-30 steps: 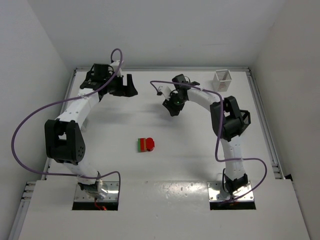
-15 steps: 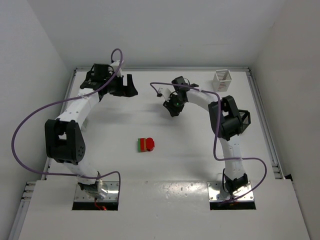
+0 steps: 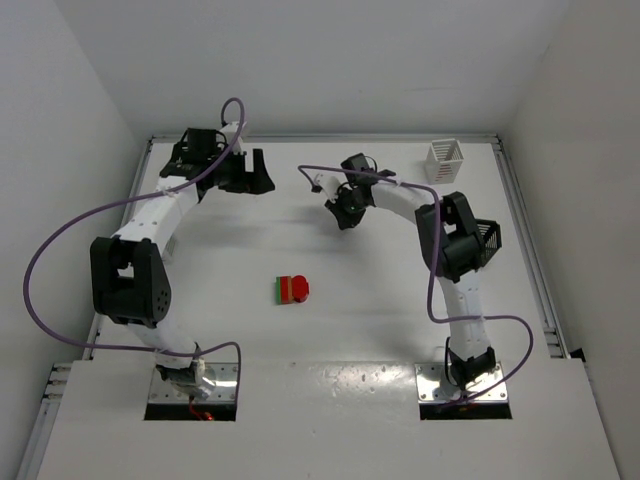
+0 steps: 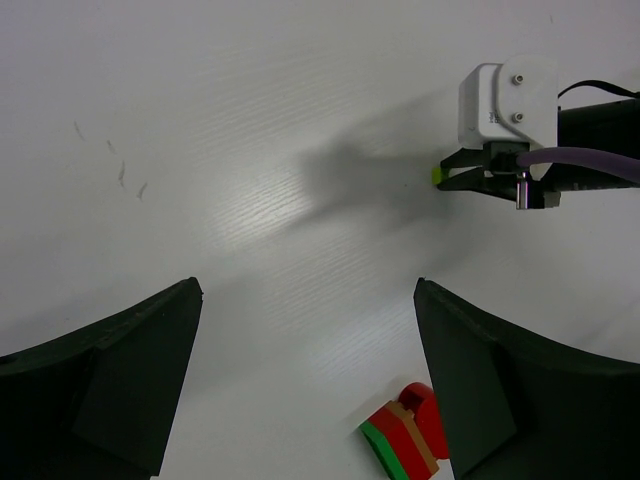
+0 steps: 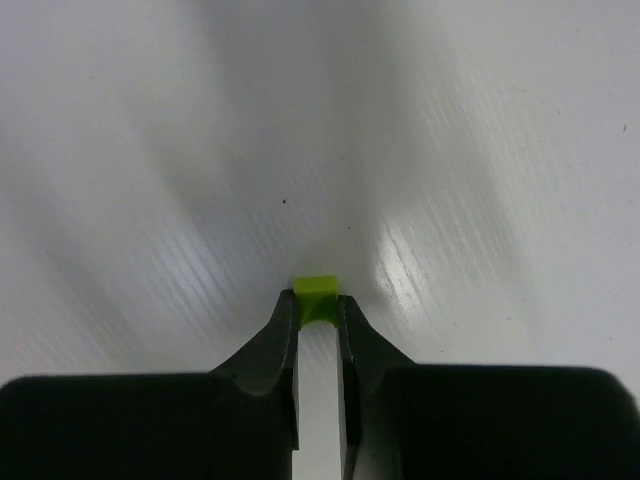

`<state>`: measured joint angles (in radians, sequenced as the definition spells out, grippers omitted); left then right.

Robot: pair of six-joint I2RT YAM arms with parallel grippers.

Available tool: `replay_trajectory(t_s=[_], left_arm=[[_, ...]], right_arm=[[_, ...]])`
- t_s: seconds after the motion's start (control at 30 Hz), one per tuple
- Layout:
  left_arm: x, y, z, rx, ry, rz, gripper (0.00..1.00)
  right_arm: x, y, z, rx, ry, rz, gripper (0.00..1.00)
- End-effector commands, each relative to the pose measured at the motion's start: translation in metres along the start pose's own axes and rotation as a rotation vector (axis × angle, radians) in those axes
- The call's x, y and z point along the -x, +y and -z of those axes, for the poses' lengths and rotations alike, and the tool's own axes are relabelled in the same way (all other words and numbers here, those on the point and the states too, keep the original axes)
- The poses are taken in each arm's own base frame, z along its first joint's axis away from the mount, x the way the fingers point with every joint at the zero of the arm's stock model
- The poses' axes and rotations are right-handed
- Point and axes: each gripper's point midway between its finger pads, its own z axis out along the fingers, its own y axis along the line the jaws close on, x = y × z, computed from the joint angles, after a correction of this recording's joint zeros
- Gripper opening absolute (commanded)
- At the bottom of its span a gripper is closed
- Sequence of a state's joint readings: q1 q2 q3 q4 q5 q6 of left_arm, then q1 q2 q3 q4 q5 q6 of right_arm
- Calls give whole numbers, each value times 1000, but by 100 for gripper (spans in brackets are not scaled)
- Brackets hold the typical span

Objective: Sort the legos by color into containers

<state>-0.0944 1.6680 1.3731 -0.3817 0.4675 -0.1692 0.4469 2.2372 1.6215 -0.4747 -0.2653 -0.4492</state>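
Observation:
The black mesh container (image 3: 489,241) stands to the right of my low right gripper in the top view, so I will lift to clear the container's rim, cross over and release.
My right gripper (image 3: 341,215) is shut on a tiny yellow-green lego (image 5: 319,298), pinched between its fingertips (image 5: 283,322) close over the white table. The left wrist view shows this gripper too (image 4: 455,178), with the yellow-green lego (image 4: 438,175) at its tip. A short stack of red and green legos (image 3: 292,290) lies in the middle of the table, also in the left wrist view (image 4: 405,445). My left gripper (image 3: 252,177) is open and empty at the back left. A white slatted container (image 3: 444,161) stands at the back right.
A black mesh container (image 3: 487,238) sits beside the right arm's elbow. Purple cables loop off both arms. White walls close the table at the back and sides, with a rail along the right edge (image 3: 530,250).
My right gripper has dropped slightly and closed on the yellow-green lego. The left arm and the red and green stack have not moved.

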Motion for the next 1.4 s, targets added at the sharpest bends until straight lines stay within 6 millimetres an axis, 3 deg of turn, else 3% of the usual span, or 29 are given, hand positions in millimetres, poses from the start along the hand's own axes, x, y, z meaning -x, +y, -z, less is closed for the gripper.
replay_trajectory(t_s=[0.0, 0.13, 0.27, 0.3, 0.33, 0.4, 0.43, 0.5, 0.53, 0.57, 0.6, 0.77, 0.9, 0.97, 1.1, 1.27, 1.37], left_arm=[[10, 0, 6, -8, -28, -4, 93], [13, -1, 9, -8, -37, -19, 95], [20, -4, 20, 5, -67, -54, 100], [22, -10, 22, -3, -73, -83, 100], [21, -8, 24, 28, -76, -97, 100], [26, -20, 33, 47, -103, -163, 100], [31, -20, 38, 87, -120, -190, 100], [21, -29, 40, 105, -110, -252, 100], [19, -32, 46, 130, -123, -276, 100], [26, -32, 51, 150, -153, -283, 100], [18, -31, 51, 160, -139, -283, 100], [18, -39, 55, 166, -186, -222, 100], [23, -53, 52, 154, -194, -253, 100], [24, -54, 53, 164, -188, -274, 100], [24, -58, 61, 183, -189, -326, 100], [19, -54, 65, 198, -162, -362, 100], [14, -54, 62, 190, -142, -359, 100]], right_arm=[[-12, 2, -10, -10, 39, 5, 8], [-14, 7, 1, -5, 46, 3, 6], [-10, 11, 42, -13, 12, -61, 5], [1, 12, 63, -31, -18, -62, 5], [-1, 10, 75, -40, -20, -72, 5], [-21, 10, 97, -44, 7, -128, 5], [-26, 12, 118, -63, -5, -140, 4], [-45, 8, 143, -87, -8, -219, 4], [-58, 7, 166, -119, -20, -269, 4], [-58, 9, 175, -138, -30, -263, 4], [-72, 4, 189, -160, -27, -317, 4], [-126, -16, 249, -299, -13, -482, 4], [-158, -39, 277, -372, -10, -599, 4], [-170, -47, 275, -349, -7, -654, 4], [-186, -69, 292, -384, -13, -724, 4], [-212, -74, 292, -365, 46, -747, 4], [-223, -70, 287, -342, 87, -755, 13]])
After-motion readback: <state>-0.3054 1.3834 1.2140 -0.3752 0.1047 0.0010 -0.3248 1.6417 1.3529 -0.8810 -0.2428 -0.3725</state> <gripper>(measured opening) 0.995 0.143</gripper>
